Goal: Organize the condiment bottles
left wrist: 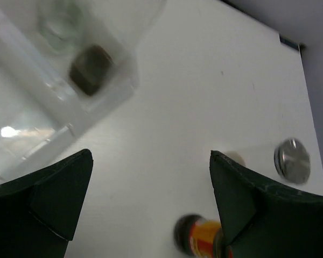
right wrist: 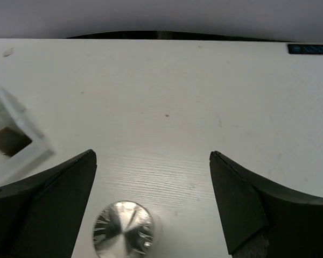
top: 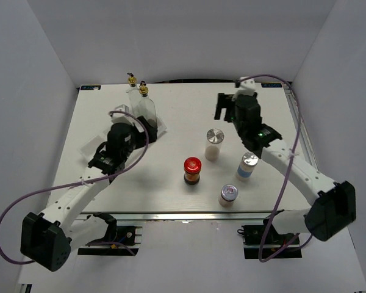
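Note:
My left gripper goes next back and to the right in the top view, then down over the jar's red cap [top: 193, 165], as the jar stands outside the rack.
Two tall clear glass bottles with gold pourer tops [top: 132, 80] [top: 143, 91] stand in the clear rack [top: 147, 113] at the back left. The dark red-capped jar [top: 193, 170] stands mid-table; it also shows in the left wrist view [left wrist: 196, 237]. Three silver-lidded shakers [top: 215, 144] [top: 248, 165] [top: 228, 195] stand to its right. My left gripper [top: 146, 127] [left wrist: 151, 153] is open and empty beside the rack [left wrist: 70, 86]. My right gripper [top: 223, 108] [right wrist: 152, 155] is open and empty, just behind the nearest shaker [right wrist: 124, 229].
White walls enclose the table [top: 171, 198] on the left, back and right. A rack corner [right wrist: 13, 141] shows at the left of the right wrist view. A shaker lid [left wrist: 292, 160] shows at the right of the left wrist view.

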You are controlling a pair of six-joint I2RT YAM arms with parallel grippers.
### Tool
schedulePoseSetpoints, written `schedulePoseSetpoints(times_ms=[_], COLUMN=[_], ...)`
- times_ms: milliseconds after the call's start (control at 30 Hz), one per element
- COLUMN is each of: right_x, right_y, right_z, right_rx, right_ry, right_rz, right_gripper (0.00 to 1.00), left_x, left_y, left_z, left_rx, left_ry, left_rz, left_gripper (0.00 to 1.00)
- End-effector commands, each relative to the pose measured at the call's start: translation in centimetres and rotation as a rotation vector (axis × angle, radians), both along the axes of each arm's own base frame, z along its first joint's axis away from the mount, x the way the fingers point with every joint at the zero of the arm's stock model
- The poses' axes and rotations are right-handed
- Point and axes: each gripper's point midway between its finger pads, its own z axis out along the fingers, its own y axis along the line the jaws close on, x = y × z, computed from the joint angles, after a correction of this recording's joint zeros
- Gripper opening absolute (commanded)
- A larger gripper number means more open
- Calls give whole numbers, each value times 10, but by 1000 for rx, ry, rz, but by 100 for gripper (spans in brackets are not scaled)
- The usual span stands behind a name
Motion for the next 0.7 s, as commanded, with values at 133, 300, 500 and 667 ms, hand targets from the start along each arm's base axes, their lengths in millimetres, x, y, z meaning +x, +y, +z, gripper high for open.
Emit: schedulePoseSetpoints(times_ms=[133, 300, 500, 667], right_x=[-26, -36, -40, -43], right_y=[-73, -107, -120, -122], right_z=[8, -2, -14, -21], right_rx=[49, 30, 12, 11], right_ry=[-21, -11, 15, 25], right_rz=[-173, -259, -266, -250], right_gripper=[89, 89, 89, 89], left_x=[-54, -85, -113, -104], left_y=[-93, -143, -189, -184], left_z=[-4, -22, -48, -69], left_rx=[93, 232, 402, 515], left_ry=[21, 53, 68, 121], left_rz=[-421, -629, -802, -750], left_gripper=[98, 98, 98, 98])
